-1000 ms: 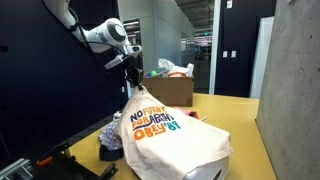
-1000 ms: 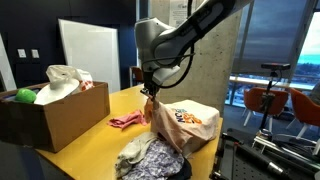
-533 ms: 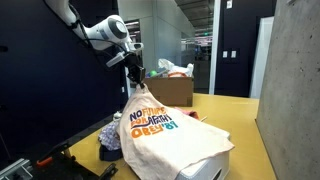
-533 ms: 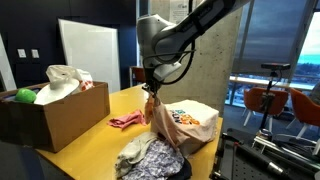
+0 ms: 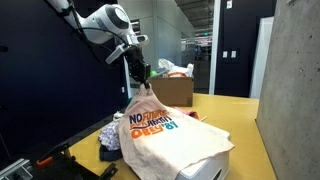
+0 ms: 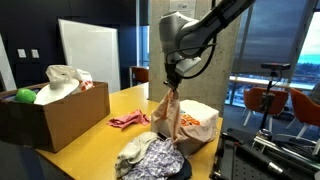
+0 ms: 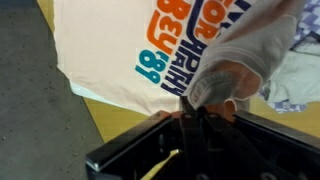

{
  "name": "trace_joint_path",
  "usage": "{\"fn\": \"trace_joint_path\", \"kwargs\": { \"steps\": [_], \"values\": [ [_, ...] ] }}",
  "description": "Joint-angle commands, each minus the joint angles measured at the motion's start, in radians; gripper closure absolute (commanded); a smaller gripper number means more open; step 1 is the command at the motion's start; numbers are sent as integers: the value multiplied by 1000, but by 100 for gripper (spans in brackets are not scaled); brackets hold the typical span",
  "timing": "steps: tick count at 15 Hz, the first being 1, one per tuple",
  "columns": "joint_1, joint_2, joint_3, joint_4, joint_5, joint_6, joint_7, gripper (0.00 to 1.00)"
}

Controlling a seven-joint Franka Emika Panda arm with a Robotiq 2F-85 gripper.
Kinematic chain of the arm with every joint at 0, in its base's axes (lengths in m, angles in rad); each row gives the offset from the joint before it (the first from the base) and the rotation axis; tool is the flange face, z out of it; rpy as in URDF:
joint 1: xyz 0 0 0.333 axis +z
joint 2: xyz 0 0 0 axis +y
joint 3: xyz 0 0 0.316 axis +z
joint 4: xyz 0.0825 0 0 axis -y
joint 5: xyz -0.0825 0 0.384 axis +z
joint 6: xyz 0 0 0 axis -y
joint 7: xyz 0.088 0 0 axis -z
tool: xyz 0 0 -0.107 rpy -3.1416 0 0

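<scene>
The gripper lowers and swings along the white block (image 5: 204,160) next, away from the cardboard box and patterned purple-and-white garment, since the fold hangs beside that garment.
A white T-shirt (image 5: 160,135) with orange and blue lettering lies over the yellow table (image 5: 232,112). My gripper (image 5: 143,76) is shut on a pinched fold of it and holds that fold up, so the cloth hangs in a peak. It shows the same way in both exterior views, with the gripper (image 6: 172,82) above the shirt (image 6: 190,122). In the wrist view the jaws (image 7: 205,105) close on the bunched white cloth (image 7: 150,40).
A cardboard box (image 6: 50,110) with a white bag and a green ball stands on the table, also seen behind the shirt (image 5: 172,90). A pink cloth (image 6: 128,121) and a patterned purple and white garment (image 6: 148,155) lie near the shirt. A concrete pillar (image 5: 295,90) stands nearby.
My gripper has risen and moved sideways with the shirt fold, pulling the cloth up into a taller peak.
</scene>
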Motion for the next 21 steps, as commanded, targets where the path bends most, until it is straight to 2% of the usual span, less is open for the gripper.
{"fn": "trace_joint_path", "kwargs": {
  "steps": [1, 9, 15, 16, 21],
  "values": [
    [-57, -141, -10, -157, -67, -1, 34, 99],
    [-249, -289, -45, -387, -162, 23, 68, 99],
    [-352, -230, -72, -407, -142, 96, 56, 99],
    [-361, -222, -76, -409, -137, 108, 56, 76],
    [-375, -211, -86, -414, -120, 153, 58, 41]
  ]
}}
